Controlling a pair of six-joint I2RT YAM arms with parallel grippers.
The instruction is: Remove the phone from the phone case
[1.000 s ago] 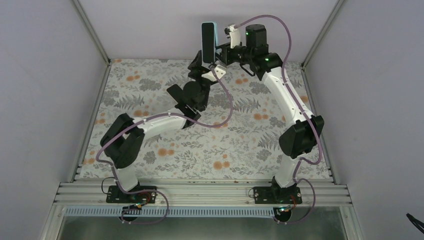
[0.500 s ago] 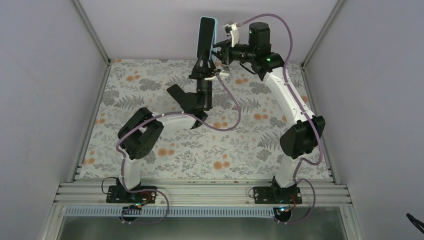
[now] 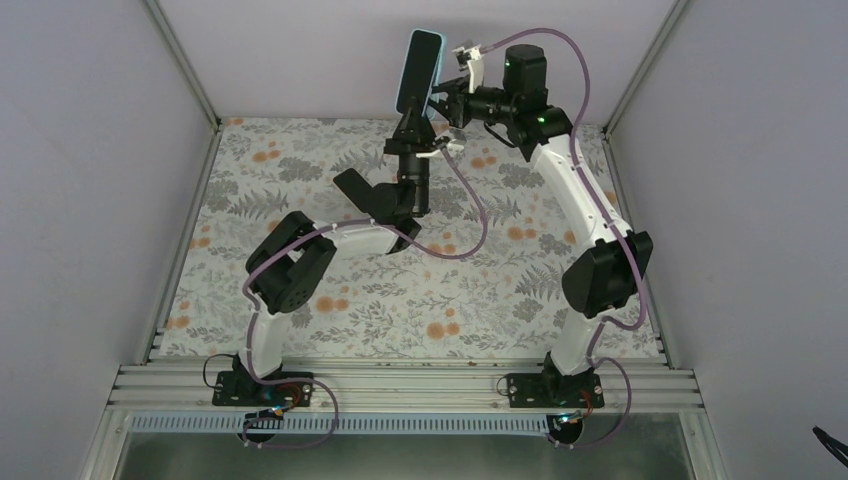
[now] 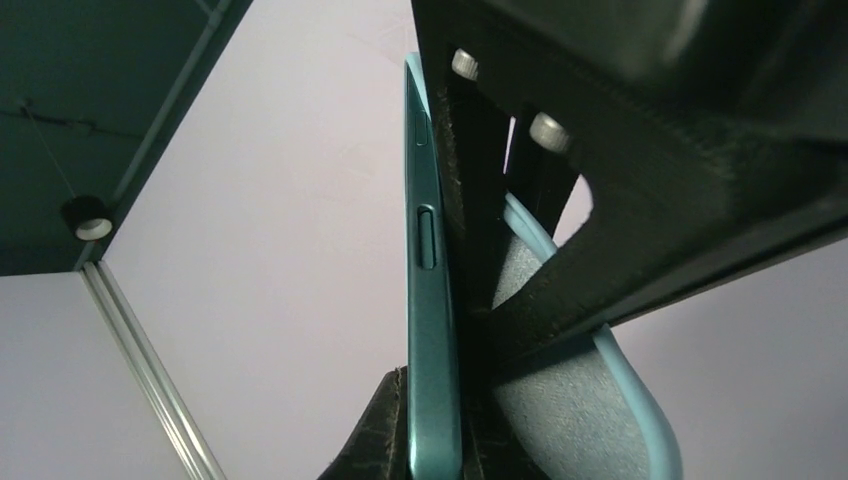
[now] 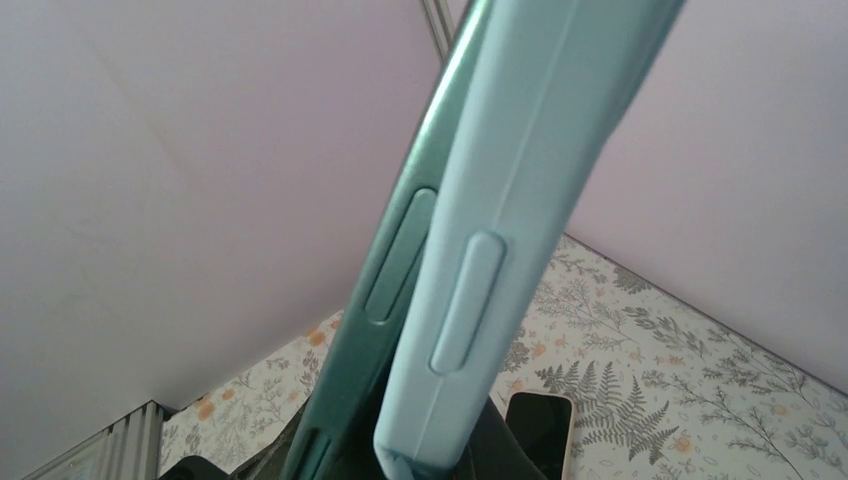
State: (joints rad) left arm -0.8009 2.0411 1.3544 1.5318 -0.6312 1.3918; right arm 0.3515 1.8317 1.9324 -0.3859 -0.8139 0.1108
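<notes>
My right gripper pulls the phone case [image 5: 500, 250] away from the phone next, then down and back onto empty tablecloth.
The dark teal phone [image 3: 416, 68] is held upright high above the back of the table, with its top leaning right. My left gripper [image 3: 414, 112] comes from below and is shut on the phone's [image 4: 428, 300] lower end, one finger [image 4: 385, 430] pressed to each face. The light blue phone case [image 5: 500, 250] is peeled away from the phone [image 5: 385, 300] along one long side, and its grey lining [image 4: 570, 400] shows. My right gripper [image 3: 446, 98] is shut on the phone case, and its black fingers [image 4: 650, 190] cross the left wrist view.
A second phone [image 5: 540, 430] with a cream rim lies flat on the floral tablecloth [image 3: 480, 290] to the left of the left gripper. Pale enclosure walls [image 3: 300, 50] stand close behind the raised phone, and a metal rail [image 3: 400, 385] runs along the near edge.
The left arm stretched up under the phone and its gripper closed on the lower end. The phone's top tipped to the right. The right gripper stayed shut on the case.
</notes>
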